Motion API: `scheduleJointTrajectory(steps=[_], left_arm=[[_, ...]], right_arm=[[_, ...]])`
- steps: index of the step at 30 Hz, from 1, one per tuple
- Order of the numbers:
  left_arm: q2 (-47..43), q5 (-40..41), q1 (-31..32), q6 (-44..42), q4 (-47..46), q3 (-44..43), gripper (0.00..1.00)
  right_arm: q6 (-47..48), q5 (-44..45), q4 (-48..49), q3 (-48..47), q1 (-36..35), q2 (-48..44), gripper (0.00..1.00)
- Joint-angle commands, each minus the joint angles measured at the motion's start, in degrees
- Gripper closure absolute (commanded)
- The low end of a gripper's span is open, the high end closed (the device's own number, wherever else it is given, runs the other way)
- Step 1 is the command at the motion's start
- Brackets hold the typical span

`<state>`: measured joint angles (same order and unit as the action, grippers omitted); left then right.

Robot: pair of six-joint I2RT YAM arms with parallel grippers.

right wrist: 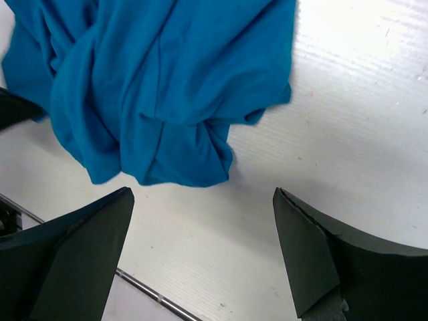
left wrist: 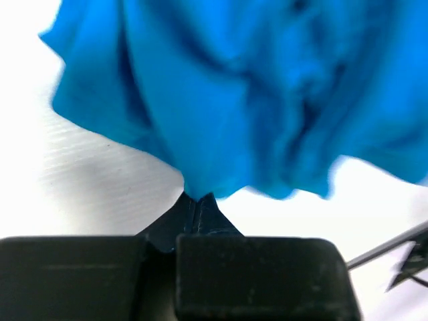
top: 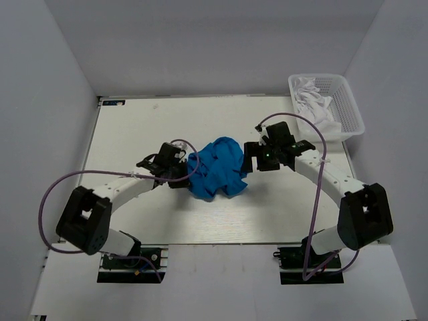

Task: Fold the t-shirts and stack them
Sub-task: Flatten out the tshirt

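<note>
I will next move my right gripper down and toward the heap, onto the heap's jutting edge. Only bare table is between my open fingers, and the t-shirt [top: 217, 167] is just beyond.
A plain bright blue t-shirt [top: 217, 167] lies crumpled in a heap at the middle of the white table [top: 134, 127]. My left gripper [top: 186, 171] is at the heap's left side. In the left wrist view its jaws meet, and the left gripper [left wrist: 195, 198] pinches a point of the t-shirt's [left wrist: 254, 100] hem at the tips. My right gripper [top: 249, 160] stands open just right of the heap. In the right wrist view the t-shirt [right wrist: 154, 87] lies beyond the right gripper [right wrist: 200, 194], and only bare table shows between its wide-apart fingers [right wrist: 93, 234].
A white plastic lattice basket [top: 349, 110] stands at the table's far right corner with white cloth [top: 314, 100] bunched in it. White walls close in the table at the back and both sides. Purple cables loop from both arms.
</note>
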<state>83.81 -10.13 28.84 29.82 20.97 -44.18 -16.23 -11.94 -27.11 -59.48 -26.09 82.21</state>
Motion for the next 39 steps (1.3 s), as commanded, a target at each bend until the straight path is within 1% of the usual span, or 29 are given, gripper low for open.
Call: scheduleJointTrajectory(steps=[1,4,5,7,10,16,19,21,22,23,24,25,26,27,28,30,31,33,34,35,36,37,38,39], left_arm=[[-8.6,3.2,0.1,0.5,0.6,-4.5,1.0],[-10.1,4.7,0.1,0.5,4.1,-7.5,1.0],[-10.1,5.8,0.1,0.5,5.0,-8.3,1.0],[-10.1,6.5,0.1,1.2,7.0,-10.3,1.0],[-10.8,7.7,0.1,1.2,7.5,-10.8,1.0],[-12.1,9.0,0.1,1.2,9.3,-11.4,1.0],[-12.1,9.0,0.1,1.2,10.0,-12.5,1.0],[-12.1,9.0,0.1,1.2,10.5,-13.1,1.0],[-12.1,9.0,0.1,1.2,10.5,-13.1,1.0],[-12.1,9.6,0.1,1.2,10.5,-13.6,1.0],[-12.1,9.6,0.1,1.2,11.0,-13.6,1.0],[-12.1,9.6,0.1,1.2,11.0,-14.2,1.0],[-12.1,9.6,0.1,1.2,11.0,-14.2,1.0],[-12.1,9.6,0.1,1.2,10.4,-14.2,1.0],[-12.1,9.6,0.1,1.2,10.4,-14.2,1.0],[-11.6,11.0,0.1,1.2,11.3,-15.7,1.0],[-11.6,12.7,0.1,1.2,12.6,-16.8,1.0],[-12.1,16.5,0.1,1.2,13.9,-18.8,1.0],[-12.1,17.7,0.1,1.2,13.9,-19.5,1.0],[-12.6,18.9,0.1,1.2,13.9,-20.2,1.0],[-13.2,21.7,0.1,0.6,13.9,-21.0,1.0],[-13.2,23.4,0.1,0.6,13.9,-22.7,1.0],[-13.2,27.1,-0.5,0.6,13.9,-23.6,1.0],[-13.2,29.4,-0.5,1.5,14.4,-24.5,1.0]], right_arm=[[2.5,-3.2,0.4,1.6,-1.2,-0.8,0.1],[1.6,-3.2,0.6,1.2,-1.4,1.8,0.1],[1.3,-0.6,0.6,1.1,-1.5,2.8,0.1],[0.7,1.0,2.1,0.6,-1.2,4.0,0.1],[0.9,4.5,5.4,-0.7,-0.9,6.5,0.1],[2.4,11.4,9.1,-4.9,-1.1,14.8,0.1],[4.2,13.7,11.6,-5.6,-1.1,17.0,0.21],[5.1,12.6,13.0,-5.8,-1.2,17.7,0.23],[5.2,12.6,13.2,-6.0,-1.2,18.4,0.26],[5.3,9.4,13.8,-6.0,-1.2,18.5,0.31],[5.6,8.6,15.1,-5.8,-1.2,18.7,0.37],[5.6,5.2,15.7,-5.9,-1.2,18.7,0.59],[5.3,3.7,17.4,-5.8,-1.0,18.9,0.7],[5.2,2.4,17.6,-6.6,-0.9,18.9,0.87],[4.5,0.6,17.6,-7.2,-0.9,19.1,1.0],[3.7,1.7,16.8,-8.1,-1.1,18.9,1.0],[3.1,4.4,16.9,-8.1,-1.1,18.3,1.0],[2.4,7.6,17.4,-7.2,-0.8,14.4,1.0],[2.5,14.1,17.9,-7.0,-0.6,13.2,1.0],[2.4,16.2,18.8,-6.4,-0.6,8.8,1.0],[2.4,20.0,18.8,-6.2,-0.5,7.4,1.0],[2.7,21.8,18.6,-6.2,0.0,4.9,1.0],[2.7,28.1,17.5,-7.0,0.0,2.8,1.0],[2.7,30.1,16.7,-7.6,0.2,1.1,1.0]])
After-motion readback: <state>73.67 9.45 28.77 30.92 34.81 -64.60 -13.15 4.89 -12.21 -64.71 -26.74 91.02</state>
